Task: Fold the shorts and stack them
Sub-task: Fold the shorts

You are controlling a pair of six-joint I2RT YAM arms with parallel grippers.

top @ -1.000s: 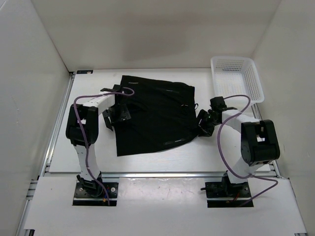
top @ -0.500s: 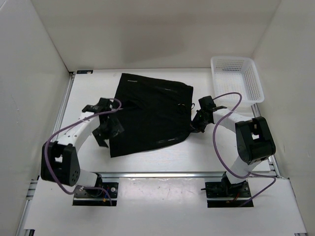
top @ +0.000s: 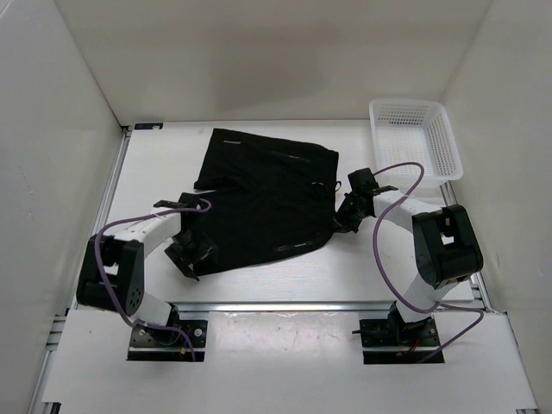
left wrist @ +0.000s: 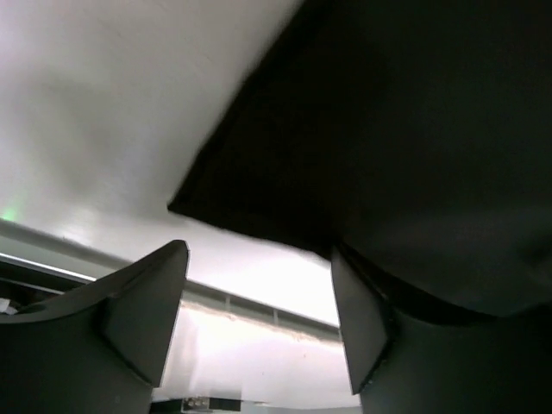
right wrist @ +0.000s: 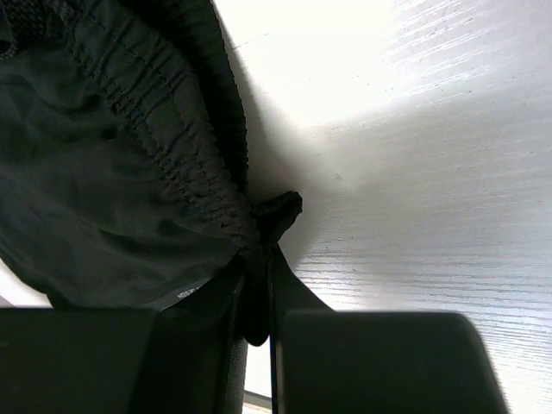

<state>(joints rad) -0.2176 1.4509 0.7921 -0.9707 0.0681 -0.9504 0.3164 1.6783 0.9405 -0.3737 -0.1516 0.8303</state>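
The shorts' far half lies flat, so my right gripper will rise, shift a little to the right and release the pinched edge well above the table.
The black shorts (top: 267, 194) lie spread on the white table, waistband toward the right. My right gripper (top: 343, 220) is shut on the right edge of the shorts; in the right wrist view (right wrist: 259, 259) its jaws pinch the gathered elastic waistband (right wrist: 181, 164). My left gripper (top: 191, 254) is open at the near left corner of the shorts. In the left wrist view (left wrist: 259, 293) its fingers (left wrist: 147, 302) stand wide apart with nothing between them, and the shorts' corner (left wrist: 345, 147) lies just beyond, partly over the right finger.
A white mesh basket (top: 414, 138) stands at the back right corner. White walls enclose the table on three sides. A metal rail (top: 285, 304) runs along the table's near edge, close to my left gripper.
My left arm has swung toward the near edge, to the shorts' front left corner. The shorts' left side has shifted and rumpled. My right gripper has stayed put on the waistband.
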